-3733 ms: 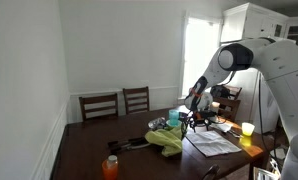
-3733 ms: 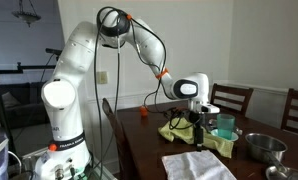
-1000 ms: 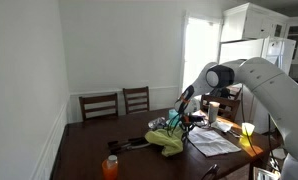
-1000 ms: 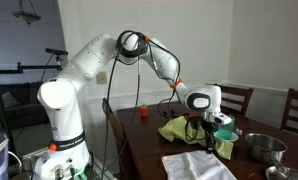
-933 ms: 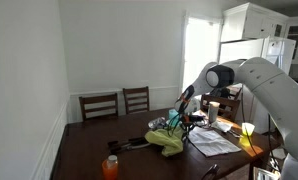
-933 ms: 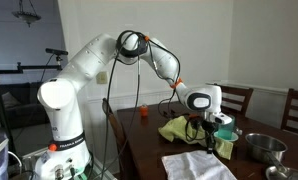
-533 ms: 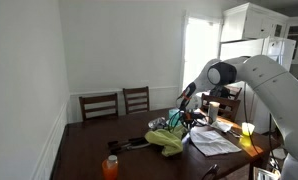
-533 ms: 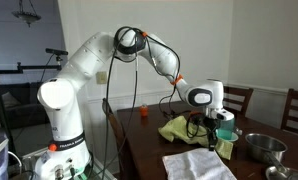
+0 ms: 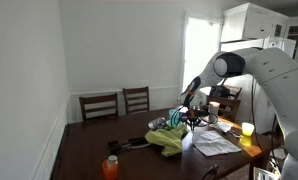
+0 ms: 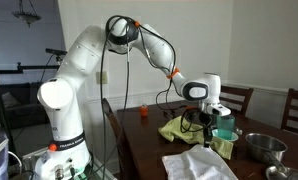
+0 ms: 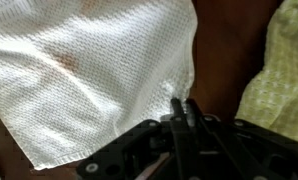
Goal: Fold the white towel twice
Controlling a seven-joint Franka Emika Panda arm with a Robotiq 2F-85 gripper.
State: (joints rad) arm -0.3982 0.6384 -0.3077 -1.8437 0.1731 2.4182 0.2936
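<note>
My gripper carries the pinched corner away from the green cloth, over the towel to its edge toward the yellow cup next. It then releases the corner, since the towel lies spread.
The white towel (image 10: pixel 197 166) lies spread on the dark wooden table (image 10: pixel 149 150); it also shows in an exterior view (image 9: pixel 215 144). In the wrist view the towel (image 11: pixel 89 70) fills the upper left, and one of its corners runs right up to the fingertips. My gripper (image 11: pixel 183 108) is shut, its fingers pressed together on that corner. In both exterior views the gripper (image 10: pixel 208 142) (image 9: pixel 196 124) hangs low over the towel's edge nearest the green cloth.
A crumpled green cloth (image 10: pixel 187 130) (image 9: pixel 167 141) (image 11: pixel 284 70) lies right beside the towel. A teal cup (image 10: pixel 225 125) and a metal bowl (image 10: pixel 264 147) stand close by. An orange bottle (image 9: pixel 111 166), a yellow cup (image 9: pixel 247 129) and several chairs (image 9: pixel 117 103) are around the table.
The arm's elbow has sunk lower and the gripper has shifted slightly along the towel's edge. The jaws were open and have since closed.
</note>
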